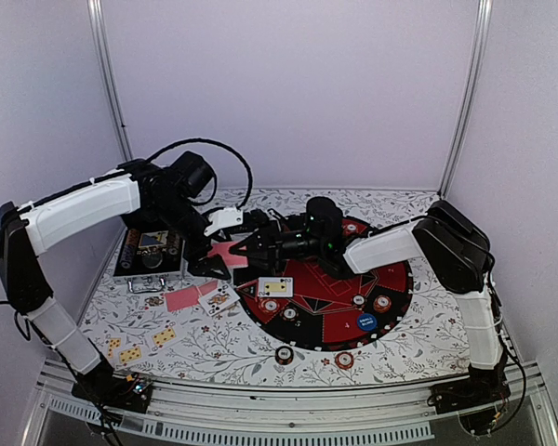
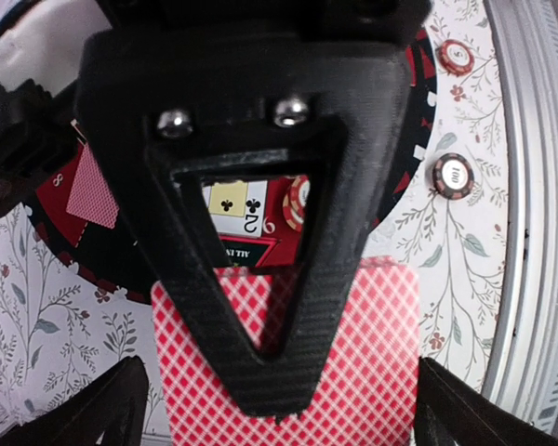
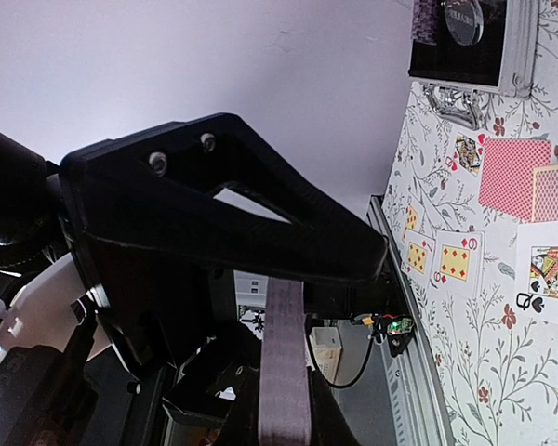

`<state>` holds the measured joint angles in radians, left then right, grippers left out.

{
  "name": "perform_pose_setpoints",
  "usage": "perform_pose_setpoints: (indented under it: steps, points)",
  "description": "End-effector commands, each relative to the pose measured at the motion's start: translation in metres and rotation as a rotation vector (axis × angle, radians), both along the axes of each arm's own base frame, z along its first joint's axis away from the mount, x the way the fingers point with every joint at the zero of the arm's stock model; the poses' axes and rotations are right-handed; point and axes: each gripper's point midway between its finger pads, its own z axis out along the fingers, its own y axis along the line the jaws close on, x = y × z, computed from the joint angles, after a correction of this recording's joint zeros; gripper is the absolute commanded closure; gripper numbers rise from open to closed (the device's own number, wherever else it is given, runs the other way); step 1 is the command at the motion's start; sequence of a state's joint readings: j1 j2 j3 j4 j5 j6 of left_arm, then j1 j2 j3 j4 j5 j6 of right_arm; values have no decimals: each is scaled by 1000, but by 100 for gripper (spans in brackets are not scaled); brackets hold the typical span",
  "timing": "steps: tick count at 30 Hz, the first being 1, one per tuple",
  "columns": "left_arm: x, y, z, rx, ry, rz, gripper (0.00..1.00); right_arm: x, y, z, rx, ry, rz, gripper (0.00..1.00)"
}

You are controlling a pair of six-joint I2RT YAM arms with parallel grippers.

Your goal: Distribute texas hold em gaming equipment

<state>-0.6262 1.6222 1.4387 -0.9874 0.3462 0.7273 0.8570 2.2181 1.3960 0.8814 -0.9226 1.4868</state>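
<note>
The red-backed deck of cards is already between the open fingers. Next, my left gripper will move gently a little toward the right gripper and close on the deck's side edges.
A red-backed deck of cards hangs above the left rim of the round mat (image 1: 391, 279). My right gripper (image 1: 241, 247) is shut on it; the right wrist view shows the deck (image 3: 285, 372) edge-on between the jaws of the right gripper (image 3: 288, 307). My left gripper (image 1: 211, 264) stands wide open around the same deck (image 2: 377, 353), its fingers (image 2: 121, 409) apart from it on both sides. Chips (image 1: 284, 354) and a blue button disc (image 1: 366, 323) lie on and near the mat. A face-up card (image 1: 275, 286) rests on the mat.
The silver case (image 1: 149, 253) stands at the back left. Red-backed cards (image 1: 181, 298) and several face-up cards (image 1: 130, 353) lie on the floral cloth at the front left. Two chips (image 2: 453, 175) sit near the table's front rail.
</note>
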Motion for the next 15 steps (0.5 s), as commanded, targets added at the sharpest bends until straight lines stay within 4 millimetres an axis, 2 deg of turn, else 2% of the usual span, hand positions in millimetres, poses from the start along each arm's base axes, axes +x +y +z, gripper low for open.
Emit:
perform_pose_setpoints:
  steps: [1, 11, 15]
  points:
    - [-3, 1, 6, -34, -16, -20, 0, -7, -3, 17, 46, -34, 19, 100]
    - [3, 1, 0, -13, -26, -24, 10, -7, -2, 11, 30, -20, 25, 100]
    - [-2, 1, -6, 1, -19, -39, 4, -8, -1, 11, 26, -17, 29, 100]
